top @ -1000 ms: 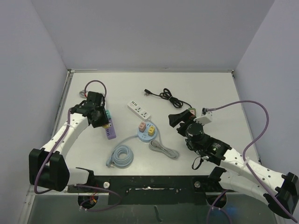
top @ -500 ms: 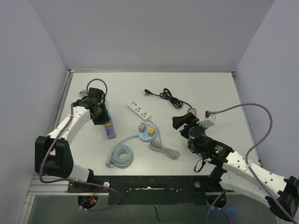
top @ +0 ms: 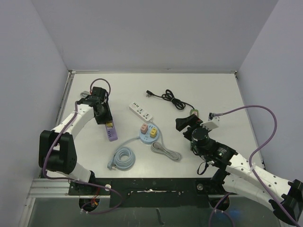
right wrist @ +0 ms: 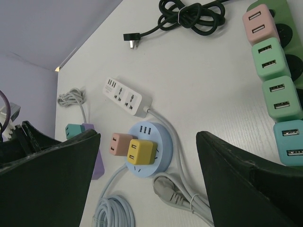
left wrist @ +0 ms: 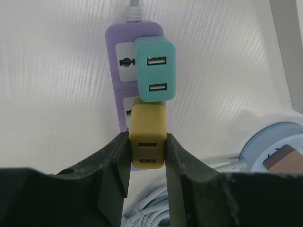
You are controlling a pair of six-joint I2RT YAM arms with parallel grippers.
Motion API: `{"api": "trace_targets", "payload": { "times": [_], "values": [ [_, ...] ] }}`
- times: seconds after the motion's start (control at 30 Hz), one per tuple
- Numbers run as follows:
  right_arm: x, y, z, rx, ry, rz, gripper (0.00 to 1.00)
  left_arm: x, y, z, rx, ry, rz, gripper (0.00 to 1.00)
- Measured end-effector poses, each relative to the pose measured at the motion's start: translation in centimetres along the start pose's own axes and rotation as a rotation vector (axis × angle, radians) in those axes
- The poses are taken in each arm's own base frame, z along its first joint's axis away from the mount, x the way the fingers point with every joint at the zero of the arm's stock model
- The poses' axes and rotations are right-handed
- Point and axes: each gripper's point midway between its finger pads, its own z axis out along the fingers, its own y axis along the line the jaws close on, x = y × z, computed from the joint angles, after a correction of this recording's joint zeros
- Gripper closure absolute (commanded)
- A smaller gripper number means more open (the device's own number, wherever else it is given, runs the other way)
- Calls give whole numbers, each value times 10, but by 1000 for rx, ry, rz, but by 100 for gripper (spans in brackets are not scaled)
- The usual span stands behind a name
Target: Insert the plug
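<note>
The mustard-yellow plug will go down next with my left gripper onto the purple power strip's nearer socket below it, close beside the seated teal plug, and my left gripper will release it there.
A purple power strip lies on the white table, with a teal USB plug seated in its far socket. My left gripper is shut on a mustard-yellow plug, which it holds over the strip's nearer socket, right beside the teal one. Whether its prongs are in the socket is hidden. From above, the left gripper stands over the strip. My right gripper is open and empty. It hangs above the table to the right of the round hub.
A round blue hub carries a pink plug and a yellow plug. A white strip and a black cable lie farther back. Several pastel plugs sit on a green strip. A coiled pale cable lies near the front.
My left arm's elbow has swung away from the left wall while its gripper stays over the purple strip with the yellow plug. My right gripper has drifted slightly to the right.
</note>
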Motion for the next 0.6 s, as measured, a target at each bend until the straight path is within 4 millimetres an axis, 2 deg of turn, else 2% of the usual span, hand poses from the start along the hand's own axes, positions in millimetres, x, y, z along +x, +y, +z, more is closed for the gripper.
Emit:
{"api": "trace_targets", "payload": {
  "times": [0.4,0.6],
  "values": [
    [-2,-10,-1,18,-11,-1,15,-3,-2,4,-6,11,5,75],
    [-1,-11,-1,23,-9,-2,15,-4,-3,-5,-15,25,-22,80]
  ]
}}
